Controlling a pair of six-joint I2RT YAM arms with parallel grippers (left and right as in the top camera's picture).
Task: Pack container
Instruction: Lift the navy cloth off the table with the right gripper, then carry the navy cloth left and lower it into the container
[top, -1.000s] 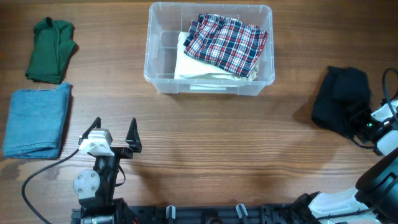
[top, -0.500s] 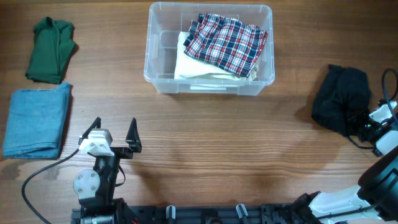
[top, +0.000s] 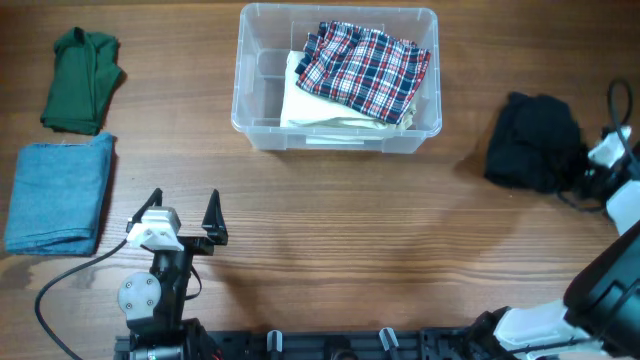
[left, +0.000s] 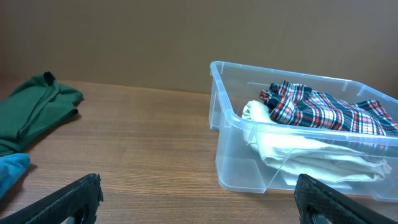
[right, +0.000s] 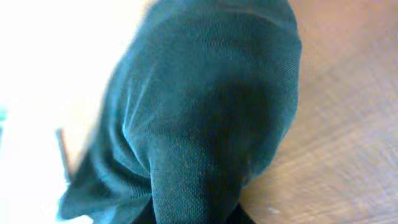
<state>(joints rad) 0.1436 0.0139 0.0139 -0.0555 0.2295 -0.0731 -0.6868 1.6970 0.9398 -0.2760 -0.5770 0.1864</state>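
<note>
My right gripper will next rise to the left in the overhead view over the container's side, then lower and release onto the plaid garment (top: 365, 65), which lies that way.
The clear container (top: 246, 92) stands at the table's far middle. A plaid garment (top: 365, 65) lies in it on top of a white one (top: 312, 105). At the right, my right gripper (top: 580, 182) is shut on the edge of a black garment (top: 530, 142). In the right wrist view the dark cloth (right: 205, 106) fills the frame and bunches between the jaws of the right gripper (right: 193, 214). Near the front left, my left gripper (top: 184, 202) stands open and holds nothing. The left wrist view shows the container (left: 231, 127) ahead on the right of the left gripper (left: 199, 199).
A folded green garment (top: 82, 80) lies at the far left, with a folded blue one (top: 60, 195) in front of it. Both show at the left of the left wrist view, green (left: 37, 109) and blue (left: 9, 171). A black cable (top: 60, 275) trails off the left arm.
My right gripper has closed on the black garment and dragged it left and a little away from the front edge. The left arm has not moved.
</note>
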